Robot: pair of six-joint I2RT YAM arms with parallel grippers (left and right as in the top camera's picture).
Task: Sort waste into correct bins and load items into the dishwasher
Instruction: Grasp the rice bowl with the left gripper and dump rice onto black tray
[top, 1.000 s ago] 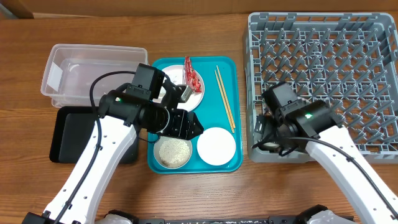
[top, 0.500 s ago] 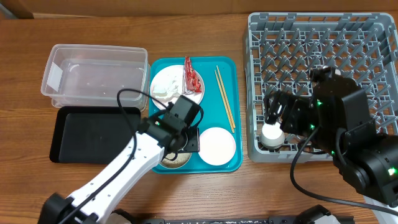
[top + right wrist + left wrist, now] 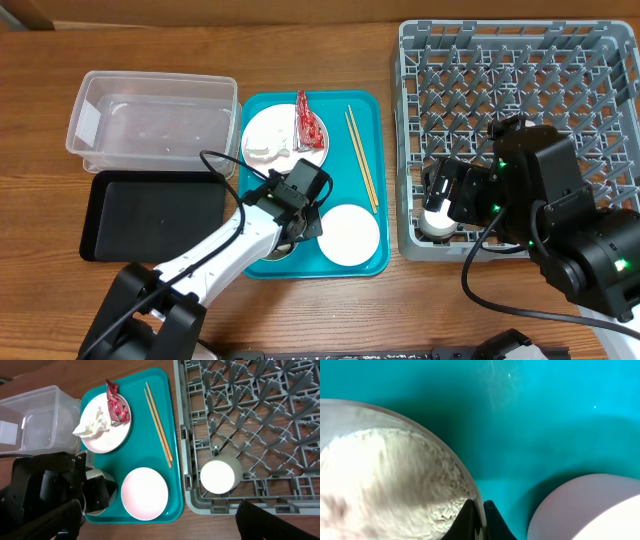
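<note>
The bowl holds rice, so the robot's left gripper needs to go up, tip the bowl over the empty black tray (image 3: 168, 215), then lower it onto the teal tray and let it go.
My left gripper (image 3: 481, 519) is shut on the rim of the small bowl (image 3: 451, 455) that holds white rice (image 3: 385, 475). That bowl sits on the teal tray beside the upturned pink bowl (image 3: 348, 235). In the overhead view the left gripper (image 3: 291, 236) covers most of the rice bowl. The white plate (image 3: 285, 140) carries the napkin (image 3: 262, 152) and the red wrapper (image 3: 310, 125). Chopsticks (image 3: 362, 160) lie to its right. The tiny white cup (image 3: 437, 216) stands in the grey dish rack (image 3: 530, 90). My right gripper (image 3: 452, 190) hangs open above the cup, with nothing between its fingers.
The teal tray (image 3: 376, 110) lies mid-table. A clear tub (image 3: 150, 120) and a black tray (image 3: 150, 215) sit to its left. The rack's front-left wall (image 3: 186, 485) stands close to the teal tray's right edge.
My left gripper has dropped onto the rice bowl and closed on its rim. My right gripper has drawn up and back from the cup, which stays in the rack.
</note>
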